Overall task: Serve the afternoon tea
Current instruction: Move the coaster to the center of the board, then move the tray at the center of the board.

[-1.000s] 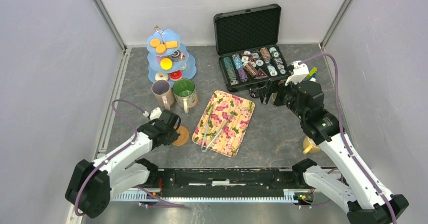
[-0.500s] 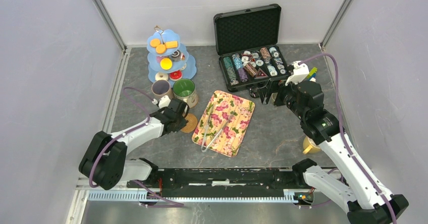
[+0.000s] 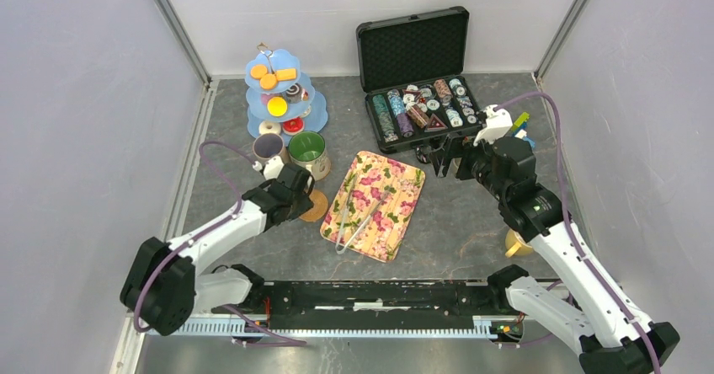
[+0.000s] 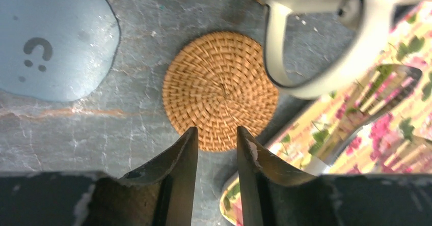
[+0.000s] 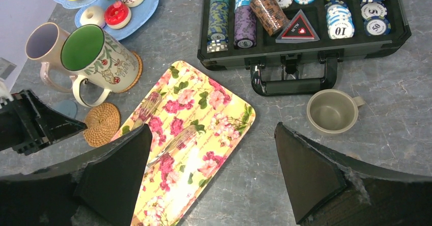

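Observation:
The yellow mug stands below my right gripper and back from it. My right gripper should move its empty open fingers back and down, one on each side of the side of the yellow mug beside the handle (image 3: 513, 238).
A round woven coaster (image 3: 317, 206) lies flat on the table between the green-lined mug (image 3: 307, 151) and the floral tray (image 3: 375, 203). My left gripper (image 3: 301, 197) hovers at its near-left edge. In the left wrist view the coaster (image 4: 220, 90) lies face-up just past my left gripper (image 4: 218, 130), whose jaws stand a narrow gap apart with nothing held. The lilac mug (image 3: 269, 149) stands left of the green-lined one. The blue tiered stand (image 3: 278, 96) holds donuts, cakes and biscuits. My right gripper (image 5: 211, 125) is wide open and empty above the tray's far-right corner.
Metal tongs (image 3: 358, 210) lie on the tray. An open black case (image 3: 421, 88) of poker chips stands at the back. A small grey cup (image 5: 332, 111) sits by the case handle. A yellow mug (image 3: 517, 243) shows behind my right arm. A flat blue patch (image 4: 51, 37) lies left of the coaster.
My left arm has carried the coaster away from the near edge and to the right, up beside the green-lined mug. In the last half second it has moved up a little. The right arm is nearly still.

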Motion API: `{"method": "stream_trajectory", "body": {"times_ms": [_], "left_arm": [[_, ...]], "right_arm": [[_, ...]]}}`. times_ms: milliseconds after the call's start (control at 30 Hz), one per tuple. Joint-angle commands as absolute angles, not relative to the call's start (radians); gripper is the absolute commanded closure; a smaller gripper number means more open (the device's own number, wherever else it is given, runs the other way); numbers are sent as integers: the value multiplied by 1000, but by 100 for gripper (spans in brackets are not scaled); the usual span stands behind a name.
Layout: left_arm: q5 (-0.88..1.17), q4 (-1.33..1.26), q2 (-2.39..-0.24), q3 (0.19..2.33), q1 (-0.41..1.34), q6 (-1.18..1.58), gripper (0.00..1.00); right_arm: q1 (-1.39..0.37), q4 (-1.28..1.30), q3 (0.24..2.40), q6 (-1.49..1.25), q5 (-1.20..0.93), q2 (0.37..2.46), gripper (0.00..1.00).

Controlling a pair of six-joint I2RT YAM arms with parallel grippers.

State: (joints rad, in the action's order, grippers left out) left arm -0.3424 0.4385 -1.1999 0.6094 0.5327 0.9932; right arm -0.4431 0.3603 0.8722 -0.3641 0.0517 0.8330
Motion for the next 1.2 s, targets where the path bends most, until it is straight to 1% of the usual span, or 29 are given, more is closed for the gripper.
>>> {"method": "stream_trajectory", "body": {"times_ms": [0, 67, 167, 367, 467, 633, 733, 833, 933, 1000, 1067, 1167], "left_arm": [[-378, 520, -1134, 632, 596, 980, 58], [-387, 533, -1121, 606, 641, 1004, 62], [-395, 538, -1123, 562, 695, 1053, 74], [-394, 472, -1195, 545, 710, 1035, 84], [-369, 437, -1230, 562, 733, 1019, 87], [-353, 364, -1303, 600, 863, 1038, 88], [-335, 325, -1357, 638, 922, 1030, 88], [-337, 327, -1387, 674, 943, 1004, 88], [-356, 343, -1358, 673, 943, 981, 87], [-368, 346, -1318, 671, 942, 945, 85], [-374, 350, -1271, 678, 941, 887, 76], [-383, 357, -1195, 699, 940, 793, 51]], "right_arm": [[-446, 336, 864, -373, 58, 827, 2], [-446, 337, 864, -374, 61, 824, 2], [-446, 349, 870, -364, 79, 819, 2], [-446, 381, 880, -351, 122, 801, 2], [-446, 391, 876, -360, 129, 789, 2], [-446, 403, 861, -363, 164, 775, 2], [-446, 416, 846, -331, 236, 767, 2], [-446, 424, 822, -267, 351, 766, 2], [-446, 461, 829, -215, 435, 788, 2], [-445, 494, 834, -218, 508, 799, 2], [-446, 536, 831, -236, 569, 807, 2], [-446, 647, 840, -327, 626, 820, 2]]}}
